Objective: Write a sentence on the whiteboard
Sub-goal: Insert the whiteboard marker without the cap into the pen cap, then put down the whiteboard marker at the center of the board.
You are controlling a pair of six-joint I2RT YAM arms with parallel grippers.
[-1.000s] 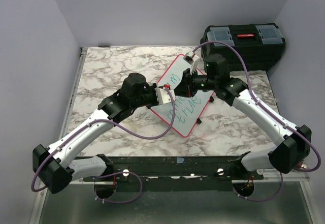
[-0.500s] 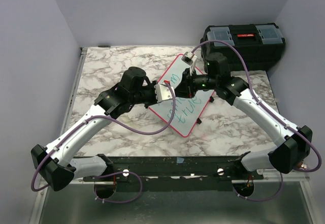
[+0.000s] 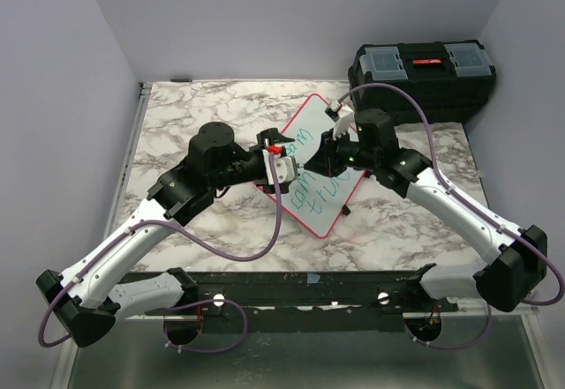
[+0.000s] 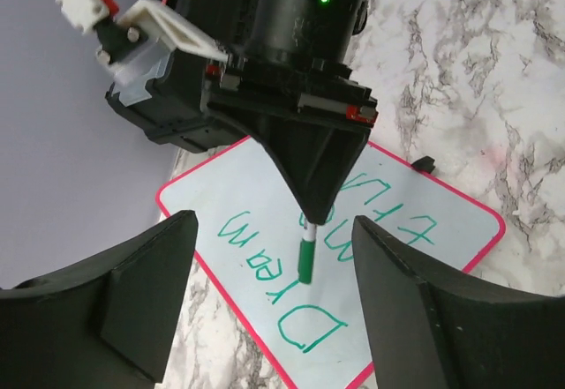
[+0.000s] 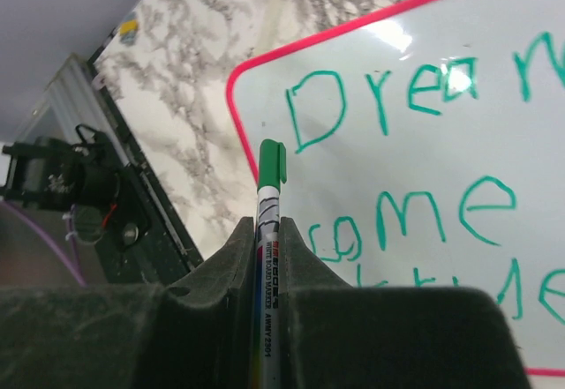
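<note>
"Dream come true" is written. My right gripper should next carry the capped marker off the board toward the toolbox side and down to the bare marble.
The whiteboard (image 3: 320, 214) lies tilted on the marble table, its red-pink rim showing all round. The sentence (image 5: 415, 98) reads "Dream come true" in green letters, stacked in lines. My right gripper (image 5: 269, 226) is shut on a green-capped whiteboard marker (image 5: 270, 167) and holds it over the board's near part, beside the "D". In the left wrist view the marker (image 4: 305, 257) points down from the right gripper (image 4: 313, 205) between "Dream" and "come". I cannot tell whether its end touches the board. My left gripper (image 4: 274, 296) faces it, open and empty, over the board's left edge (image 3: 281, 161).
A black toolbox (image 3: 422, 73) with a red latch stands on the table's back right corner. Grey walls close in the left, back and right. A small black clip (image 4: 424, 164) sits on the board's rim. Bare marble (image 3: 194, 111) lies left of the board.
My left gripper has opened and drawn back to the left, away from the marker's end. The left arm's elbow swung outward. The right gripper shifted slightly right with the marker.
</note>
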